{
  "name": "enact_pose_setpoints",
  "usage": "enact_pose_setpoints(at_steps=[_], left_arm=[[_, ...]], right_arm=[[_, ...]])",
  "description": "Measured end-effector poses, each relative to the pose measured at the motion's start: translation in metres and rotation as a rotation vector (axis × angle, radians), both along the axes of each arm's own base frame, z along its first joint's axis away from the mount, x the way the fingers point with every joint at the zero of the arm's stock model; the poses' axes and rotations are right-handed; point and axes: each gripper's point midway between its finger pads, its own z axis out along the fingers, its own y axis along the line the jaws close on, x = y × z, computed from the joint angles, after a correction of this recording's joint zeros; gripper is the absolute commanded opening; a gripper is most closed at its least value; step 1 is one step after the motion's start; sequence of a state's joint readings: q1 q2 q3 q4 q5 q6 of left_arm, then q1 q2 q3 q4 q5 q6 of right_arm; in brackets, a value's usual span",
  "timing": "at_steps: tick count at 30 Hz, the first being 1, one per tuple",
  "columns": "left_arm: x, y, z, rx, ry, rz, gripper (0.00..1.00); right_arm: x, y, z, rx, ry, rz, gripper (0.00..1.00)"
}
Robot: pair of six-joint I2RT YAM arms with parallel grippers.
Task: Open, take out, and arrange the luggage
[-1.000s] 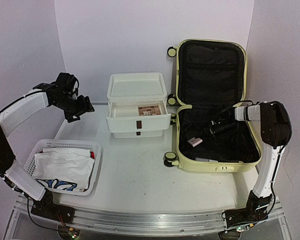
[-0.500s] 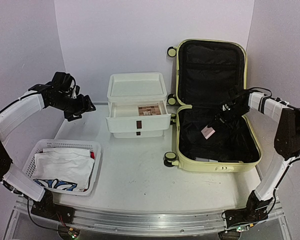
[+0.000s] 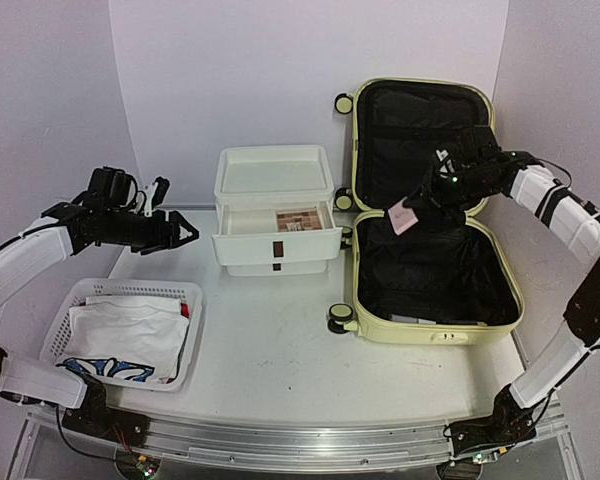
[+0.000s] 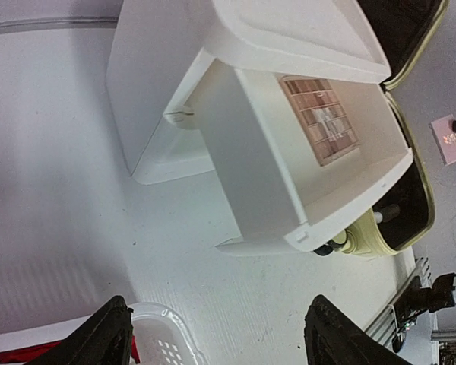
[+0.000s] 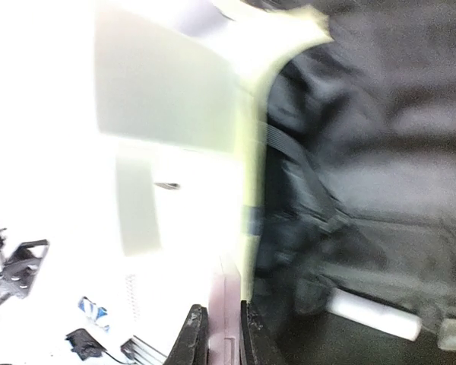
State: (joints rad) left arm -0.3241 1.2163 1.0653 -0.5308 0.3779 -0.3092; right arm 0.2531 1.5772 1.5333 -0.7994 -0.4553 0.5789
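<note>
My right gripper is going next over the upper drawer, past the brown segmented item. It will then go down into the end of the drawer away from the luggage, where there is free space.
The pale yellow luggage [image 3: 435, 325] lies open at the right of the table, its lid [image 3: 422, 125] standing up with black lining. My right gripper [image 3: 420, 208] is shut on a small pink packet [image 3: 404, 217] and holds it in the air over the luggage, near the hinge between lid and base; in the right wrist view the packet [image 5: 226, 319] sits between the fingers. My left gripper [image 3: 178, 235] is open and empty, above the table left of the white drawer box [image 3: 276, 205]. A white item [image 5: 372, 315] lies in the luggage's base.
The drawer box's upper drawer [image 4: 311, 152] is pulled out and holds a brown segmented item [image 4: 323, 122]. A white perforated basket [image 3: 125, 330] with cloth stands at front left; its rim shows in the left wrist view [image 4: 163, 334].
My right gripper lifted the pink packet out of the luggage base, almost straight up. My left arm rose a little and moved slightly left.
</note>
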Motion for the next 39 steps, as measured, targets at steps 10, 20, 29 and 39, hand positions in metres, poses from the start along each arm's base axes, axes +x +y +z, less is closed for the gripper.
enact_pose_setpoints(at_steps=[10,20,29,39], left_arm=[[-0.009,-0.012,0.013,-0.077,-0.008,-0.062,0.78],[-0.015,-0.014,0.002,-0.109,0.046,-0.056,0.78],[-0.018,-0.013,0.006,-0.114,0.034,-0.054,0.78],[-0.022,-0.009,0.009,-0.109,0.012,-0.041,0.78]], right_arm=[[-0.015,0.144,0.071,0.139,-0.141,0.058,0.0],[0.0,0.256,0.03,0.202,0.007,-0.135,0.0],[0.006,0.284,-0.001,0.228,0.069,-0.333,0.0],[0.029,0.306,-0.018,0.238,0.035,-0.422,0.04]])
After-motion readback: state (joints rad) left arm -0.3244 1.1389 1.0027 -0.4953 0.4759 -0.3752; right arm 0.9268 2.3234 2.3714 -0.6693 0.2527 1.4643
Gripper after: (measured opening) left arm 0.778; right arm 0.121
